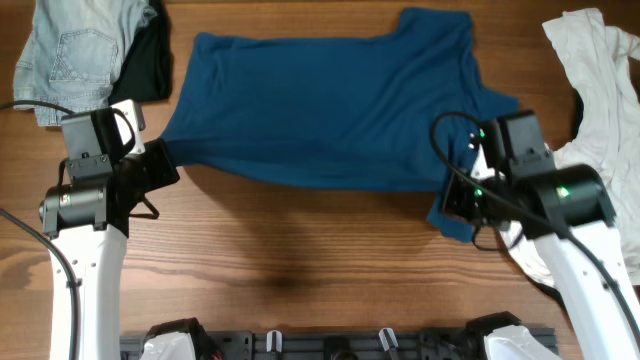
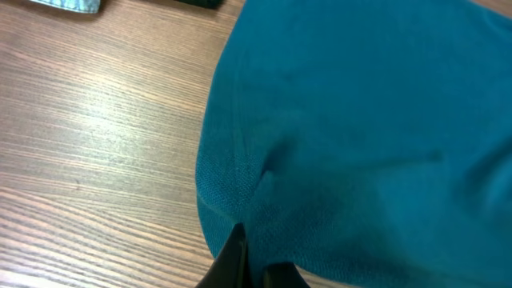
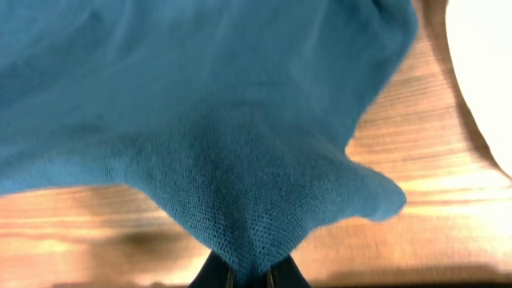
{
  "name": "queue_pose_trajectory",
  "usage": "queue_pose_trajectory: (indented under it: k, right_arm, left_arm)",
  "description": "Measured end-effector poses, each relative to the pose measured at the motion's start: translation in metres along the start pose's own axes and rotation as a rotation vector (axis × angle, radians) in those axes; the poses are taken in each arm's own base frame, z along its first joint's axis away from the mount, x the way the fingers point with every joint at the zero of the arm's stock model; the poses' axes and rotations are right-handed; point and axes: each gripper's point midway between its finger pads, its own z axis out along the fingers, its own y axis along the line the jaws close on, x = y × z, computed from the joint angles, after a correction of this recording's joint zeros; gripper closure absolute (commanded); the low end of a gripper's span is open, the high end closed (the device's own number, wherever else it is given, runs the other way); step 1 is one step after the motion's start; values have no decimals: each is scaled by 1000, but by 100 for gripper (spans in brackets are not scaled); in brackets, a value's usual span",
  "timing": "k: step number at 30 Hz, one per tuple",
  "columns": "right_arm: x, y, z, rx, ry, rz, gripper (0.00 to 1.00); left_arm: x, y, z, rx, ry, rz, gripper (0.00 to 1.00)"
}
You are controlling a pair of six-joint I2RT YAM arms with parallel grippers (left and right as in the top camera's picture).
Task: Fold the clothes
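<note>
Next, my right gripper moves outward and down and lets go of the pinched edge over the shirt's spread body, as that cloth lies below and outward of it.
A dark blue T-shirt [image 1: 330, 110] lies spread across the middle of the wooden table. My left gripper [image 1: 165, 165] is shut on its near left corner; in the left wrist view the blue cloth [image 2: 360, 136] runs down into the black fingertips [image 2: 232, 260]. My right gripper [image 1: 455, 195] is shut on the shirt's near right edge, and the right wrist view shows the fabric [image 3: 240, 160] pinched between the jaws of the right gripper [image 3: 250, 276] and lifted off the wood.
A pale denim piece [image 1: 70, 55] and a black garment [image 1: 148, 62] lie at the far left corner. A white shirt [image 1: 600, 80] sits at the right edge, beside my right arm. Bare wood shows along the near side.
</note>
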Motion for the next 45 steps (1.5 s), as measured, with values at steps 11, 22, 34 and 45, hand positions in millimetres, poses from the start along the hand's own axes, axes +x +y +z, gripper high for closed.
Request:
queue_pose_trajectory:
  k: [11,22,34,45]
  right_arm:
    - [-3,-2,-6,42,30,-17,96]
    - [11,-4,-98,6,-105,-49,96]
    - [-37,5,-56,98,-78,-113,96]
    - [-96,-18,30,172,71,-156,96]
  left_arm:
    - [0,6,6,-32,13,-12,96]
    - [-1,5,4,-30,4,-11,96]
    - [-4,5,3,-28,-11,-9,96]
    - [-9,9,52,-38,47,-15,96]
